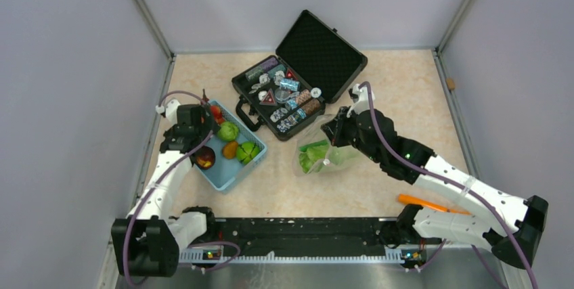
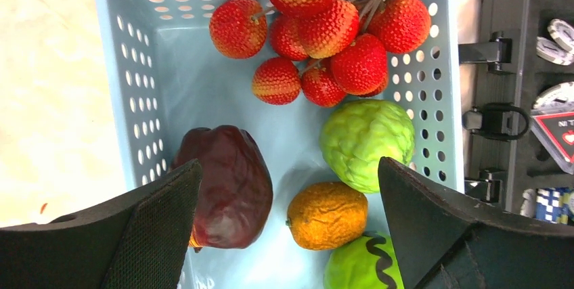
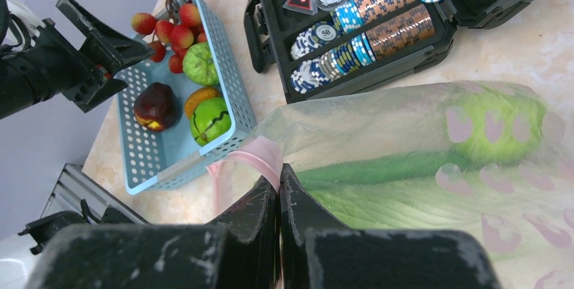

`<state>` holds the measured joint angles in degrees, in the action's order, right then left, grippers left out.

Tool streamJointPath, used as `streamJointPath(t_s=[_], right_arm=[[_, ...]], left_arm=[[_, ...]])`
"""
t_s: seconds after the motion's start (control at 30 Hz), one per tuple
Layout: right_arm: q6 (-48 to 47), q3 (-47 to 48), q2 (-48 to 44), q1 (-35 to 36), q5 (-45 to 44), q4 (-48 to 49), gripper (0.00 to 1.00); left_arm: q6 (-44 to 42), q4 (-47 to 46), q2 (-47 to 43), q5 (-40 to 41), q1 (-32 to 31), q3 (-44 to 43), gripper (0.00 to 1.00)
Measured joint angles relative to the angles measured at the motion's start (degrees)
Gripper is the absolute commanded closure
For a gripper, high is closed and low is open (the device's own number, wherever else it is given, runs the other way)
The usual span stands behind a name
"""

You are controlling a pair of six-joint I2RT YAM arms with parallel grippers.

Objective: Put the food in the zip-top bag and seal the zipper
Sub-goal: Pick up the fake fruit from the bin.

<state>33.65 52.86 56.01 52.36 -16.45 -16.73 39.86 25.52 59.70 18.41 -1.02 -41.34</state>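
Observation:
Next, my left gripper goes down into the light blue basket (image 2: pixel 145 65), a finger on either side of the dark purple piece beneath my open fingers.
The light blue basket (image 2: pixel 145 65) holds a red fruit cluster (image 2: pixel 318 38), a green leafy ball (image 2: pixel 365 141), an orange (image 2: pixel 327 214), a small striped watermelon (image 2: pixel 355 269) and a dark purple piece (image 2: pixel 230 187). My left gripper (image 2: pixel 290 167) is open and empty just above them, the purple piece by one finger. It also shows in the top view (image 1: pixel 200 141). My right gripper (image 3: pixel 279 170) is shut on the pink zipper (image 3: pixel 254 153) of the zip-top bag (image 3: pixel 406 126) and holds its mouth up. A long green cucumber (image 3: pixel 379 167) and a white-green vegetable (image 3: pixel 420 208) lie inside the bag (image 1: pixel 323 153).
An open black case (image 1: pixel 298 79) with chips and trinkets stands behind the bag and right of the basket (image 1: pixel 230 177). An orange tool (image 1: pixel 430 203) lies near the right arm's base. Grey walls close in the left, right and far sides.

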Motion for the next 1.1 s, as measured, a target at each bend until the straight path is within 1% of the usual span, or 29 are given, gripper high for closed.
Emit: streamJointPath(t_s=[0.13,0.27,0.57,0.73,0.93,1.1], right_arm=[[0.0,0.0,0.0,0.0,0.0,0.0,1.00],[0.0,0.0,0.0,0.0,0.0,0.0,1.00],[0.0,0.0,-0.1,0.0,0.0,0.0,0.99],[0.2,-0.5,0.0,0.0,0.2,0.9,0.99],[0.5,-0.5,0.0,0.0,0.5,0.9,0.99],[0.5,-0.7,-0.1,0.0,0.5,1.1,0.99]], left_arm=[[-0.7,2.4,1.8,1.2,0.0,-1.4,0.01],[-0.5,5.7,4.3,0.6,0.0,-2.5,0.01],[0.6,8.9,3.8,1.3,-0.3,-1.0,0.01],[0.6,7.9,2.6,1.6,-0.9,1.3,0.01],[0.2,5.5,6.2,-1.6,-1.3,1.7,0.02],[-1.1,2.4,6.3,-3.0,-2.2,3.6,0.05]])
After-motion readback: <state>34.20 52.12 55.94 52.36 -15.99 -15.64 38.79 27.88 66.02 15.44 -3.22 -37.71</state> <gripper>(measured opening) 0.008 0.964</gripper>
